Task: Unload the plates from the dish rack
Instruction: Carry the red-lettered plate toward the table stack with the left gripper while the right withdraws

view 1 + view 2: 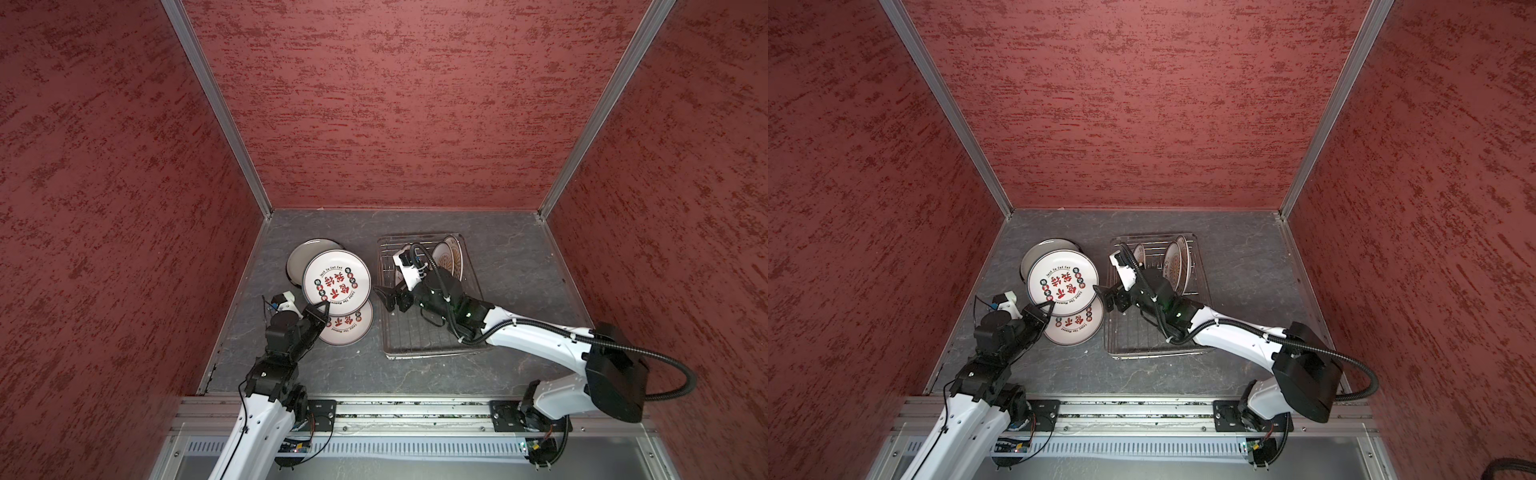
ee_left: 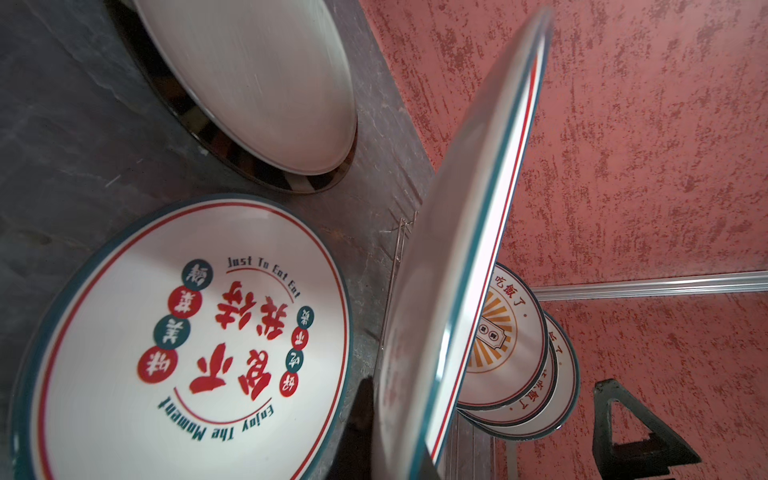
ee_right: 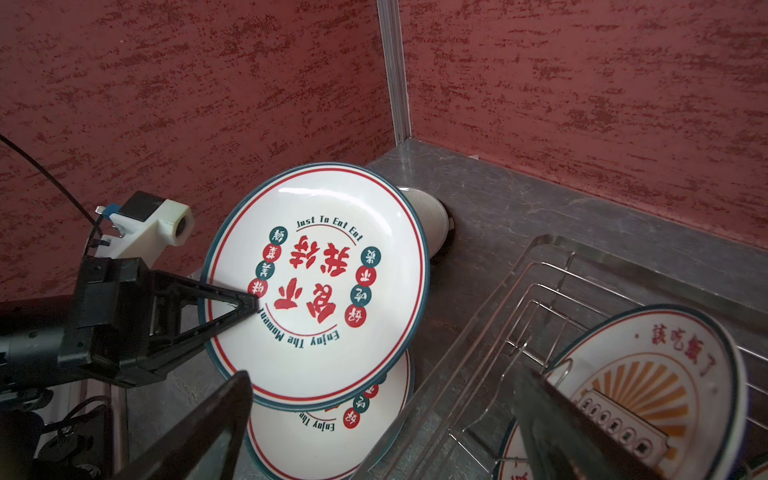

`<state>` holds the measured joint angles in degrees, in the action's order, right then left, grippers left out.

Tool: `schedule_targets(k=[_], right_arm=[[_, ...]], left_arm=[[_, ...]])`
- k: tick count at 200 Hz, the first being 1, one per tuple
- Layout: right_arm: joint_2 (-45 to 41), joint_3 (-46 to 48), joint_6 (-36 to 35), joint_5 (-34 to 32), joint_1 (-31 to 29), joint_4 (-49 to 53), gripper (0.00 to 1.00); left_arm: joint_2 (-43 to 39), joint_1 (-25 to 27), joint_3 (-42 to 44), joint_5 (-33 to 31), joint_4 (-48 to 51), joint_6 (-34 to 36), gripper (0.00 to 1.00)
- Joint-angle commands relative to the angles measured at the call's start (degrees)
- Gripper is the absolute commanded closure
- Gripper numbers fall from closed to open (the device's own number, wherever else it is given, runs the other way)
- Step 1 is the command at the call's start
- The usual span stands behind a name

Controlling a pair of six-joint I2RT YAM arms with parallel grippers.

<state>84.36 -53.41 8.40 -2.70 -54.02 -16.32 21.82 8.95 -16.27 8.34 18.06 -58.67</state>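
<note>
I will next lower my left gripper until the held plate meets the matching plate (image 1: 351, 328) (image 2: 187, 340), which lies flat and bare below it, then release the held plate's rim.
My left gripper (image 1: 322, 309) (image 1: 1047, 308) (image 3: 245, 303) is shut on the rim of a white plate with red characters (image 1: 336, 282) (image 1: 1063, 282) (image 3: 320, 286) (image 2: 457, 291), held tilted above the table. A matching plate (image 1: 351, 328) (image 2: 187, 340) (image 3: 324, 440) lies flat beneath it. A large off-white plate (image 1: 305, 255) (image 2: 257, 83) lies behind. The dish rack (image 1: 419, 349) (image 1: 1150, 345) (image 3: 540, 291) holds upright sunburst plates (image 1: 446, 257) (image 2: 511, 345) (image 3: 648, 382). My right gripper (image 1: 384, 297) (image 1: 1105, 297) (image 3: 384, 376) stands open and empty at the rack's left rim, just beside the held plate.
Red textured walls close in the grey table (image 1: 519, 266) on three sides. A metal rail (image 1: 415, 409) carrying both arm bases runs along the front edge. The right arm (image 1: 540, 336) stretches over the rack's near half.
</note>
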Motion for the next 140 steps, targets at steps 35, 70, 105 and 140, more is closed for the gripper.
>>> schedule_targets(k=[35, 70, 105, 140], right_arm=[[5.32, -5.1, -3.11, -2.56, -2.44, 2.86, 0.01], [6.94, -6.26, -3.39, -3.09, -3.37, 3.81, 0.01], [7.2, -5.14, -2.86, -2.22, -3.64, 1.81, 0.01], [8.94, -5.89, -2.44, -0.86, -3.99, 1.71, 0.01]], left_arm=[[-2.22, -1.13, -4.43, 1.43, 9.22, 0.92, 1.0], [-2.07, -1.66, -3.43, 3.38, 10.85, 1.0, 1.0], [-2.24, -2.75, -3.63, 5.27, 14.01, 0.69, 1.0], [-1.3, -2.88, -0.98, 5.34, 12.69, -1.44, 1.0]])
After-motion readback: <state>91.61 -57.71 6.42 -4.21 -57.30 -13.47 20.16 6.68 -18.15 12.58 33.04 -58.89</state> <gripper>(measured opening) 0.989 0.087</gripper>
